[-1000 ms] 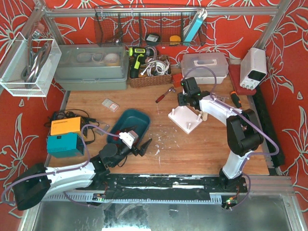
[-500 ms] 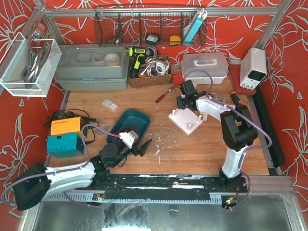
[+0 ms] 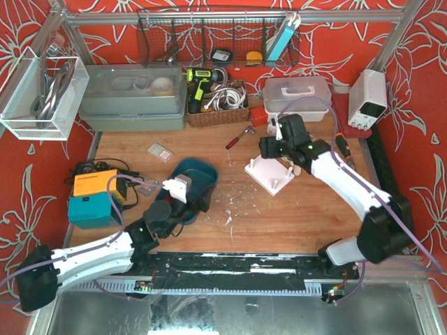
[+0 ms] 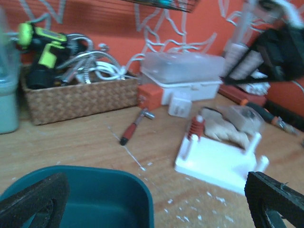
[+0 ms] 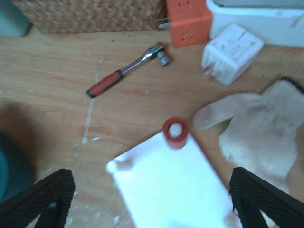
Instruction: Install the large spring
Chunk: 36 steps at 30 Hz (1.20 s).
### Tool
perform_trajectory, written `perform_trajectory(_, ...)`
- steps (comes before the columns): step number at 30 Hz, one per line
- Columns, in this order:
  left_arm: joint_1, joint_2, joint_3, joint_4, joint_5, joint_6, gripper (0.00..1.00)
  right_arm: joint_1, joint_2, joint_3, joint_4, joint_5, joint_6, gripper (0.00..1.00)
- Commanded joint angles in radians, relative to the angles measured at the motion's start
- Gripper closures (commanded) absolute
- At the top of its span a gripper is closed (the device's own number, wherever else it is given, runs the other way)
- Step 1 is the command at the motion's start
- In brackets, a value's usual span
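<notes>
The robot's left gripper isn't holding anything and should next tilt downward, go down into the teal bin (image 3: 200,176) (image 4: 95,190) and close there, because the board's other pegs are still bare.
The large spring (image 5: 175,133) is red and sits upright over the corner peg of the white board (image 5: 175,190). In the left wrist view the spring (image 4: 194,127) stands at the far left corner of the board (image 4: 218,164). My right gripper (image 5: 154,199) hangs open above the board, its fingers wide on either side and touching nothing. In the top view the right gripper (image 3: 271,149) hovers over the far corner of the board (image 3: 274,174) and hides the spring. My left gripper (image 4: 154,202) is open and empty over the teal bin (image 4: 95,190).
A red-handled ratchet (image 5: 123,76) lies on the wood behind the board. A white work glove (image 5: 256,128), a white plug adapter (image 5: 232,46) and an orange block (image 5: 187,21) sit to its right. A wicker basket (image 3: 216,112) and lidded boxes line the back.
The right gripper has opened off the spring and risen, leaving it on the peg. The left arm has reached forward over the teal bin.
</notes>
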Motion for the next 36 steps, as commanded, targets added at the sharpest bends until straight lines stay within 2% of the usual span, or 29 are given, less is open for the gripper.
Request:
perform_trajectory(1,0.002,-0.035,0.123,-0.339,-0.253,-0.291,0.00,0.056,-0.130,-0.136,-0.041,-0.051,0.018,0.07)
perform_trajectory(6,0.011,-0.023,0.269,-0.694,-0.334,-0.518,0.00,0.117,-0.255,-0.273,0.029,0.002,0.017,0.02)
perform_trajectory(11,0.022,0.099,0.389,-0.922,-0.324,-0.640,0.00,0.118,-0.326,-0.354,0.112,0.030,0.036,0.03)
perform_trajectory(15,0.033,0.218,0.455,-1.051,-0.244,-0.697,0.04,0.121,-0.377,-0.405,0.150,0.052,0.042,0.03)
perform_trajectory(19,0.076,0.252,0.468,-1.105,-0.151,-0.756,0.09,0.120,-0.412,-0.459,0.180,0.103,0.049,0.04)
perform_trajectory(25,0.211,0.262,0.428,-1.050,-0.060,-0.723,0.13,0.122,-0.453,-0.483,0.202,0.126,0.052,0.04)
perform_trajectory(36,0.267,0.449,0.393,-1.011,-0.096,-0.744,0.13,0.122,-0.464,-0.496,0.216,0.133,0.052,0.04)
